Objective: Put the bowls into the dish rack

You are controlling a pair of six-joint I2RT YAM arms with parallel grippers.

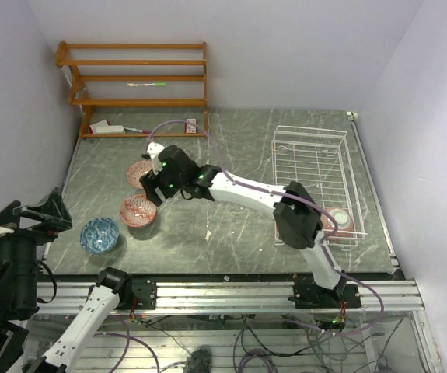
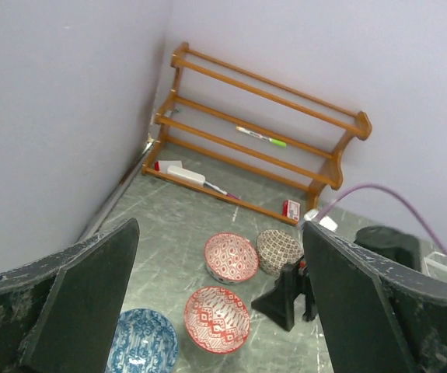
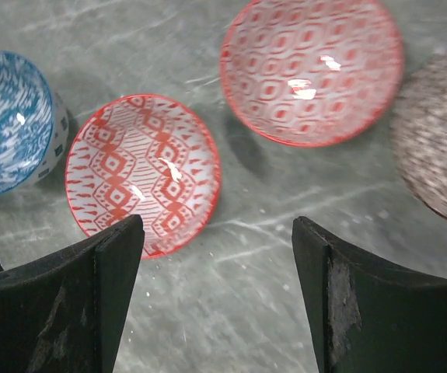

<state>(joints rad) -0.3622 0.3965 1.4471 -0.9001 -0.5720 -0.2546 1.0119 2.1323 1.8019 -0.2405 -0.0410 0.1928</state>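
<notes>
My right gripper moves back, down and left in the top view onto the zigzag bowl's near rim next, where bare tabletop leaves finger room.
The white wire dish rack stands at the right; one reddish bowl lies in its near end, partly hidden by my right arm. On the table at the left lie a red zigzag bowl, a red-pink bowl, a blue bowl and a grey-black bowl. My right gripper is open and empty, above the table between the red zigzag and grey-black bowls. My left gripper is open and empty at the left edge.
An orange-brown wooden shelf unit stands at the back left against the wall, with a green pen on it and small items on its bottom board. Walls close in the left, back and right. A metal rail runs along the near edge.
</notes>
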